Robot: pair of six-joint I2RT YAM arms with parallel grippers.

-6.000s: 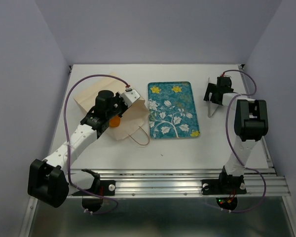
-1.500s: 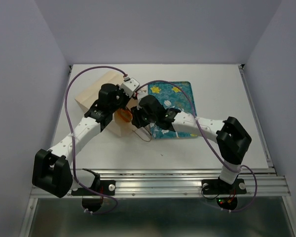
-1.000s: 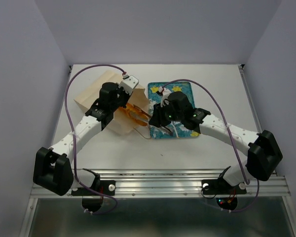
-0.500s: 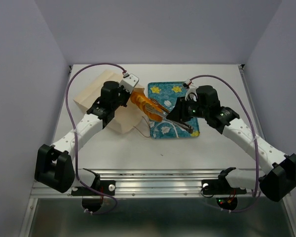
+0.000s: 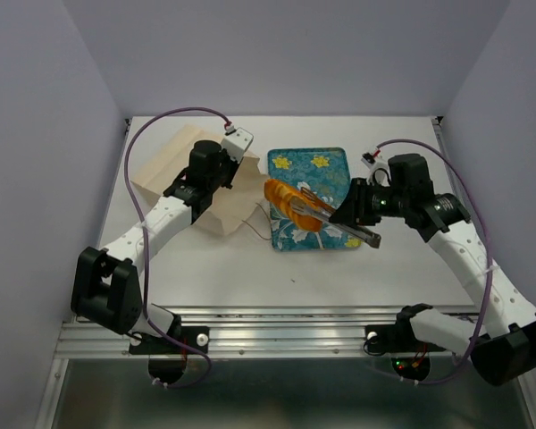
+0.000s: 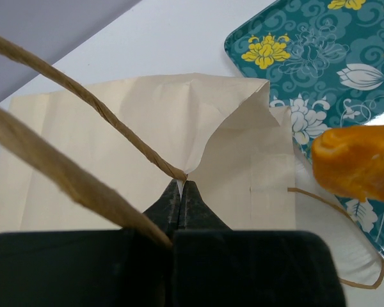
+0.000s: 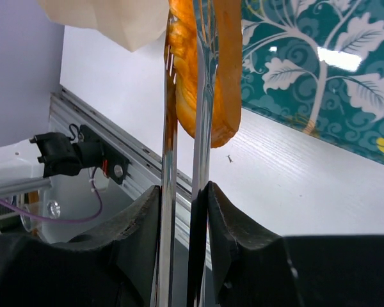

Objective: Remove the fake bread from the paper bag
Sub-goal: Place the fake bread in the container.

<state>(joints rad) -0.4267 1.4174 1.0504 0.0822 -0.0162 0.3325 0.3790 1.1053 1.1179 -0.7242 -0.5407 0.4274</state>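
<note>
My right gripper will next move down and turn to swing the loaf off the bag-side edge, then release it, as the teal tray's open middle is below.
The pale paper bag (image 5: 174,179) lies on its side at the left, mouth toward the teal tray (image 5: 332,159). My left gripper (image 5: 221,181) is shut on the bag's upper mouth edge (image 6: 181,182), where a string handle (image 6: 83,102) attaches. My right gripper (image 5: 355,214) is shut on metal tongs (image 5: 339,223). The tongs pinch a long glossy orange loaf of fake bread (image 5: 291,206), held outside the bag over the tray's left part. In the right wrist view, the loaf (image 7: 208,64) hangs between the tong blades (image 7: 201,160). The bag's inside is hidden.
The tray (image 6: 333,38) lies beside the bag mouth. A loose string handle loop (image 5: 261,231) rests on the white table between the bag and the tray. An aluminium rail (image 5: 295,326) runs along the near edge. Walls close in the left, back and right.
My right arm has swung right, drawing the loaf in the tongs out of the bag mouth to above the tray. The left gripper still pinches the bag edge.
</note>
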